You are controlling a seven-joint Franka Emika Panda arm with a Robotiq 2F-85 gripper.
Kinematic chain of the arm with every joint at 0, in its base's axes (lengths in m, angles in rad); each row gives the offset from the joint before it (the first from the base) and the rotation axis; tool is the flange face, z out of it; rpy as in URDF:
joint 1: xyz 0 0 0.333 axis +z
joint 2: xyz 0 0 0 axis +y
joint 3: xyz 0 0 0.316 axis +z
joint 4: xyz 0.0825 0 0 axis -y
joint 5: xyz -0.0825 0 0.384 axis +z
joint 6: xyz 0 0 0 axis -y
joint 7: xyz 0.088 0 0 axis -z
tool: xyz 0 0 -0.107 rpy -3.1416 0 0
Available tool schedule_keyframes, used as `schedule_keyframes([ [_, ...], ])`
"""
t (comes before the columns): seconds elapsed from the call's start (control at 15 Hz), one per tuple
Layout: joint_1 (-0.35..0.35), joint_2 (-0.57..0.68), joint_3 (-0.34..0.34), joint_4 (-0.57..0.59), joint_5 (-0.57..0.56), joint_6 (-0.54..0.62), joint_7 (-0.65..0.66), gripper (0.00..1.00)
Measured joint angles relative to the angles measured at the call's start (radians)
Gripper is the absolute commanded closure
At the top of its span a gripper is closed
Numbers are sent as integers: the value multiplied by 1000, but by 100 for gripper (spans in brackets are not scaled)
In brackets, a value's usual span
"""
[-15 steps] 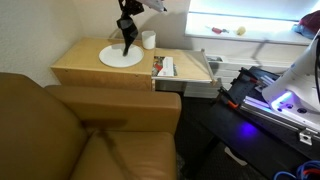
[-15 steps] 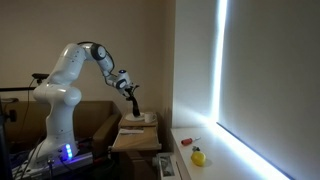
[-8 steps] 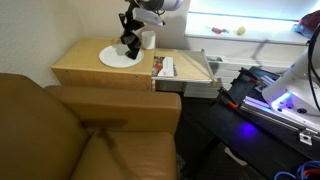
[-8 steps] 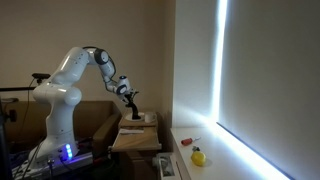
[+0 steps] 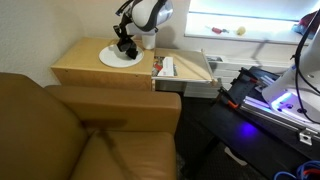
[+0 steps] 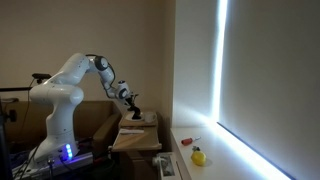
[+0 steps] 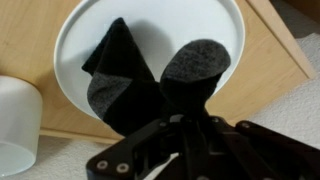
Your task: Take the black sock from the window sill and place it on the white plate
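I should bring my gripper slightly down toward the white plate and release the sock's upper end, because the sock's lower part already lies crumpled on the plate.
The black sock (image 7: 125, 80) hangs from my gripper (image 7: 185, 118), and its lower part lies crumpled on the white plate (image 7: 215, 25). My gripper is shut on the sock's upper end, low over the plate. In an exterior view my gripper (image 5: 127, 44) sits just above the white plate (image 5: 108, 59) on the wooden tabletop. In an exterior view my gripper (image 6: 133, 103) hovers over the table. The window sill (image 5: 265, 33) is bright, behind and beside the table.
A small white cup (image 7: 15, 125) stands beside the plate. A brochure and an envelope lie at the table's edge. A yellow lemon (image 6: 198, 156) and a red object (image 6: 186, 141) lie on the sill. A brown sofa (image 5: 90, 130) fills the foreground.
My gripper has come down with the sock from above the plate to just over it, and the sock's lower part now rests on the plate.
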Motion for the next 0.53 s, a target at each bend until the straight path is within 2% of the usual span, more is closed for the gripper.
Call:
schedule_keyframes([
  [0.2,89,62,-118,65,-10,-1,55,99],
  [0.4,149,117,-191,109,-10,-5,89,99],
  [0.47,163,134,-207,120,-10,-10,97,69],
  [0.53,174,148,-219,129,-10,-14,104,68],
])
